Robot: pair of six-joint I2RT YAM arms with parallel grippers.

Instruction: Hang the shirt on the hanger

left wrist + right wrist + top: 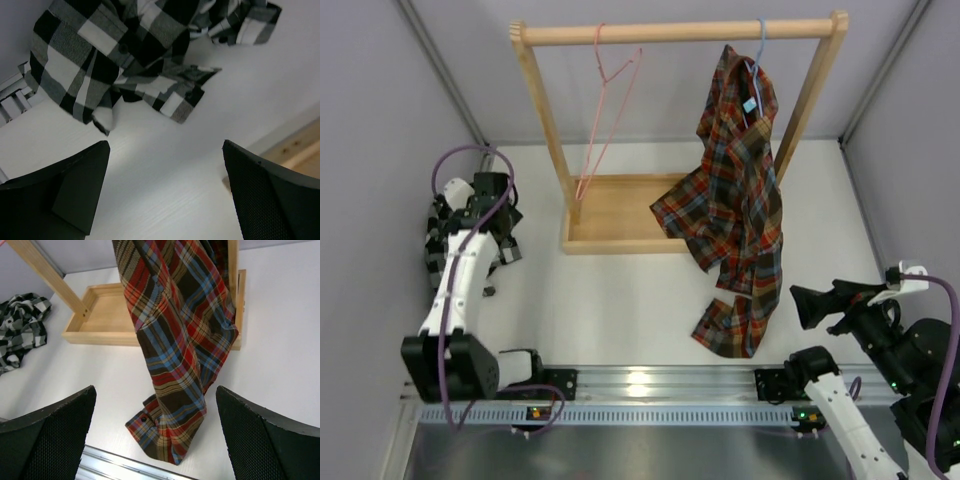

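Note:
I should move my left gripper down and outward onto the buttoned fold (506, 252) (173, 89) on the side of the shirt that faces the rack, because the fold sticks out over bare table.
The black-and-white check shirt (125, 55) lies crumpled on the white table at the far left; in the top view it is mostly hidden under the left arm (438, 240), and it also shows in the right wrist view (22, 327). No lettering shows on it. The thin pink hanger (610, 100) hangs empty on the left part of the wooden rod. My left gripper (165, 190) is open and empty, just short of the shirt, above bare table. My right gripper (157, 440) is open and empty at the near right (810, 305), facing the plaid shirt.
A red, orange and blue plaid shirt (735, 200) hangs from a light blue hanger (758, 60) on the right of the wooden rack (610, 215), its tail touching the table. The rack's tray base (105, 320) stands mid-table. A metal rail (650, 385) runs along the near edge.

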